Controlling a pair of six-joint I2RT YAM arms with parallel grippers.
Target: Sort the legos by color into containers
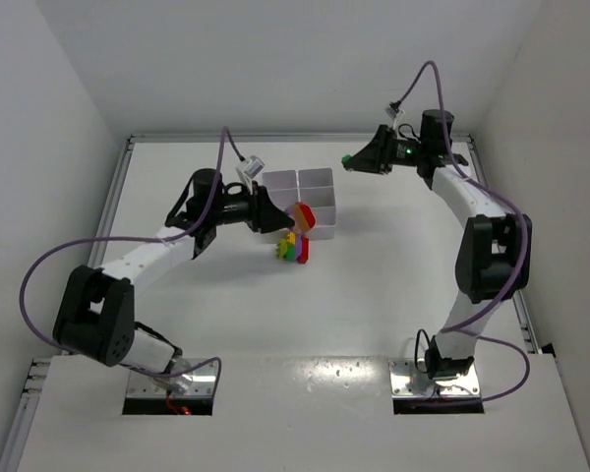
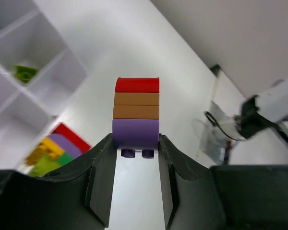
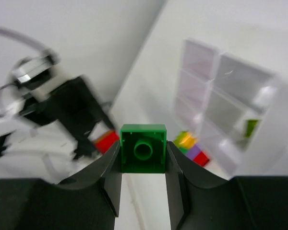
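My right gripper has the green brick hanging outside, so it needs to swing to its left in the top view, over the side of the tray's closest far section (image 1: 316, 178) (image 3: 243, 79), and tip down.
My left gripper (image 1: 285, 214) is shut on a stack of bricks (image 2: 137, 112), purple at the bottom, two orange, red on top, and holds it by the purple brick just in front of the white tray (image 1: 315, 185). My right gripper (image 1: 354, 160) is shut on a green brick (image 3: 143, 149) and holds it in the air to the right of the tray. A small pile of joined bricks (image 1: 294, 248), red, yellow, green and purple, lies on the table in front of the tray. One light green brick (image 2: 25, 73) lies in a tray compartment.
White walls enclose the table on the left, back and right. The tray (image 2: 43, 62) also shows in the right wrist view (image 3: 216, 96). The pile shows in the left wrist view (image 2: 55, 149) and in the right wrist view (image 3: 192, 146).
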